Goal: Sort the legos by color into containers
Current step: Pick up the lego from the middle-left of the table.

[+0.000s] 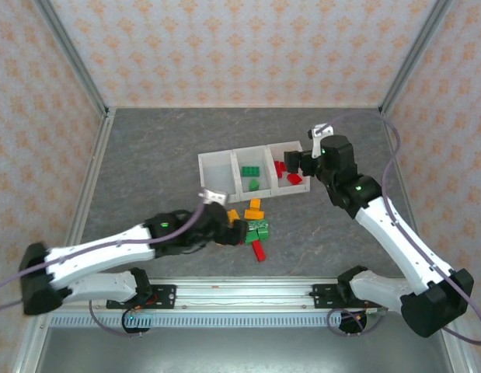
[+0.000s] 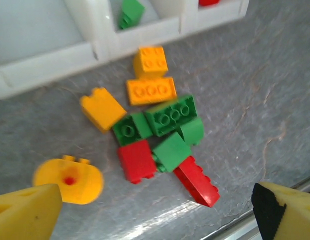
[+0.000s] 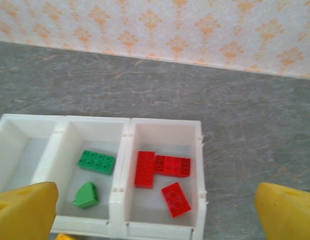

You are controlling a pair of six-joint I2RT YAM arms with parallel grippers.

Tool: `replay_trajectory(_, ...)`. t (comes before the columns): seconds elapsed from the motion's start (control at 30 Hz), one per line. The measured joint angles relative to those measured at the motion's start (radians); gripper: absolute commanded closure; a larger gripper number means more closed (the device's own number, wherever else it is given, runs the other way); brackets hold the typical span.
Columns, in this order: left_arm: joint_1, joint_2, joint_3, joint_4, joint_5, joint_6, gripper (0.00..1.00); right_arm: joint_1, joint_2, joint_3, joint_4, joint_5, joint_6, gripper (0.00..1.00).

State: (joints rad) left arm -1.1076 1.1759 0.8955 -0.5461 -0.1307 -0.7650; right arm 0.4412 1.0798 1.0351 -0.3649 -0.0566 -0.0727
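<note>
The rail-side end of the long red lego (image 1: pixel 259 252) (image 2: pixel 201 186) sticks out clear of the green legos, so my left gripper next moves down across the pile onto that end.
The containers (image 1: pixel 217 158) are three joined white bins in a row. In the right wrist view the left bin (image 3: pixel 24 125) holds nothing, the middle bin has two green legos (image 3: pixel 96 162), and the right bin has three red legos (image 3: pixel 162 170). My right gripper (image 3: pixel 155 217) hangs open above the right bin with nothing between its yellow fingers (image 3: pixel 287 212). A pile of loose legos (image 1: pixel 256 225) lies in front of the bins: orange bricks (image 2: pixel 150 90), green bricks (image 2: pixel 170 115), two red bricks (image 2: pixel 137 160) and a round orange piece (image 2: pixel 69 180). My left gripper (image 2: pixel 155 215) is open just short of the pile.
A metal rail (image 1: pixel 240 294) runs along the table's near edge, close in front of the pile. Patterned walls (image 1: pixel 240 47) enclose the grey table (image 1: pixel 147 155) on three sides.
</note>
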Motion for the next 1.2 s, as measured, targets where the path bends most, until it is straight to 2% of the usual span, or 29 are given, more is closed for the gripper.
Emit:
replay_trajectory(0.07, -0.083, 0.134, 0.07, -0.013, -0.036, -0.061, 0.03, -0.004, -0.009, 0.0, -0.021, -0.051, 0.027, 0.0)
replay_trajectory(0.17, -0.153, 0.291, 0.144, -0.034, -0.051, -0.154, 0.06, -0.004, -0.033, -0.002, -0.064, -0.101, 0.055, 0.0)
replay_trajectory(0.33, -0.173, 0.442, 0.171, -0.05, -0.037, -0.278, 0.14, -0.004, -0.164, -0.079, -0.069, -0.119, 0.081, 0.0)
replay_trajectory(0.63, -0.173, 0.542, 0.255, -0.072, -0.031, -0.391, 0.17, -0.004, -0.352, -0.13, -0.062, -0.07, 0.084, 0.0)
replay_trajectory(0.93, -0.16, 0.628, 0.315, -0.072, -0.02, -0.414, 0.25, -0.004, -0.342, -0.145, -0.092, -0.097, 0.106, 0.03)
replay_trajectory(1.1, -0.133, 0.631, 0.282, -0.058, -0.002, -0.421, 0.31, -0.004, -0.369, -0.157, -0.129, -0.105, 0.114, 0.04)
replay_trajectory(1.2, -0.121, 0.631, 0.259, -0.043, 0.01, -0.425, 0.41, -0.004, -0.394, -0.159, -0.137, -0.105, 0.118, 0.05)
